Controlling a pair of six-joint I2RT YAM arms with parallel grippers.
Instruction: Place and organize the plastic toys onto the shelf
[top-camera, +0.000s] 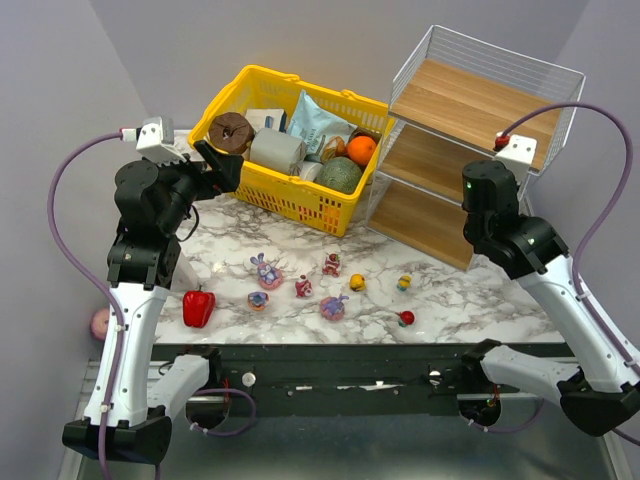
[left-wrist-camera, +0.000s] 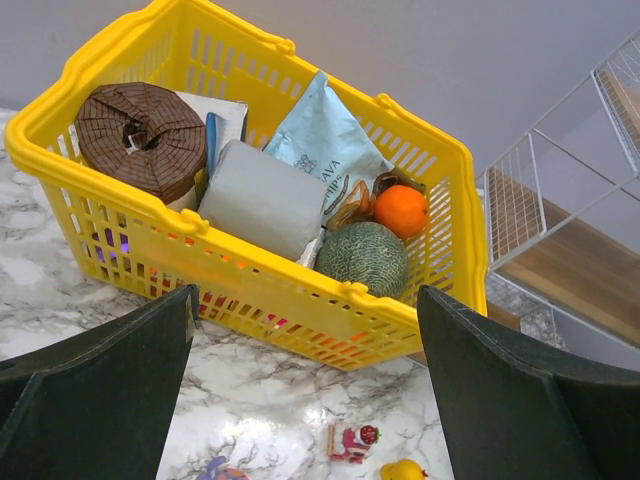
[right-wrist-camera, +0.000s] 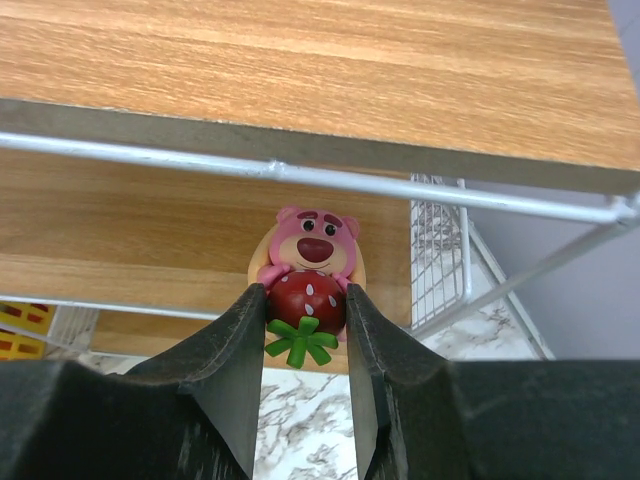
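Observation:
The middle wooden board (top-camera: 450, 176) (right-wrist-camera: 380, 290) is below my right gripper's fingers, so the gripper should next go down a little and let go of the bear with its red strawberry onto that board.
A pink bear figurine (right-wrist-camera: 312, 252) hugging a red strawberry is pinched between my right gripper's (right-wrist-camera: 305, 296) fingers. It hangs in front of the shelf (right-wrist-camera: 300, 60), level with a lower wooden board. From above, the shelf (top-camera: 470, 105) stands at the back right with the right wrist close before it. Several plastic toys lie on the marble table: a purple bunny (top-camera: 266, 270), a red-pink figure (top-camera: 332, 264), a yellow duck (top-camera: 357, 282) and a small red one (top-camera: 405, 318). My left gripper (top-camera: 220, 165) hovers open and empty by the basket's left end, above the table.
A yellow basket (top-camera: 290, 198) with a brown roll, a blue bag, a melon and an orange stands at the back centre, touching the shelf's left side. A red bell pepper (top-camera: 198, 307) lies front left. In the left wrist view the basket (left-wrist-camera: 250, 262) fills the middle.

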